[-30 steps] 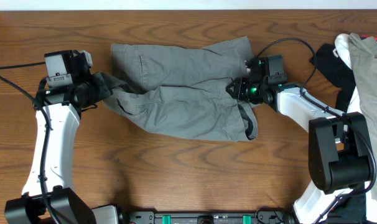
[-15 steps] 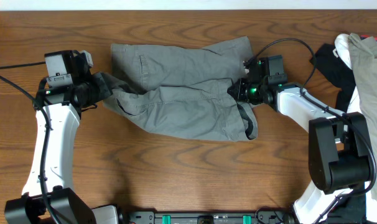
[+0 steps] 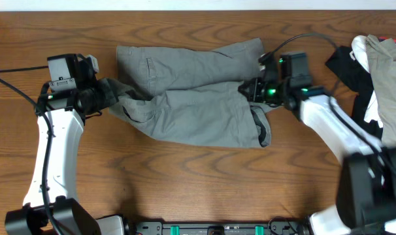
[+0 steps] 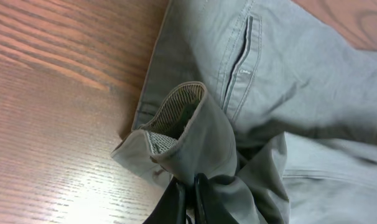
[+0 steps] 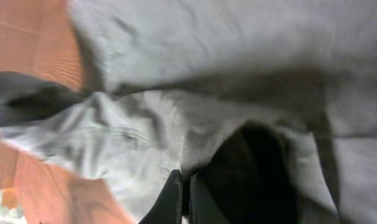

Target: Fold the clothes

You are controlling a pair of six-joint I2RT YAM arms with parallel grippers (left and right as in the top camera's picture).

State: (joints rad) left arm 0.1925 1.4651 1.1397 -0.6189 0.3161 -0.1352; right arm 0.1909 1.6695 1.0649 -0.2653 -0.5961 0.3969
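The far corner of the shorts beside the pocket (image 3: 125, 53) still lies uncovered, so my left gripper needs to move outward next, lower the bunched waistband onto it and let go.
The grey-olive shorts (image 3: 191, 98) lie spread across the middle of the table, waistband end to the left and leg hems to the right. My left gripper (image 3: 110, 91) is shut on the bunched waistband, whose speckled lining (image 4: 176, 112) shows curled up just ahead of my left gripper (image 4: 190, 198). A stitched pocket (image 4: 241, 56) runs beyond it. At the right edge of the shorts my right gripper (image 3: 249, 90) is shut on the cloth near a leg hem. In the right wrist view the right gripper (image 5: 185, 194) pinches a fold of the shorts (image 5: 226, 74) beside a dark leg opening.
A heap of other garments sits at the far right: a black one (image 3: 348, 65), a white one (image 3: 363, 49) and a beige-tan one (image 3: 389, 72). Cables run from both arms over the wooden table (image 3: 185, 189).
My right gripper has closed on the shorts' cloth and its arm has lifted and shifted a little. The left arm and its hold are unchanged.
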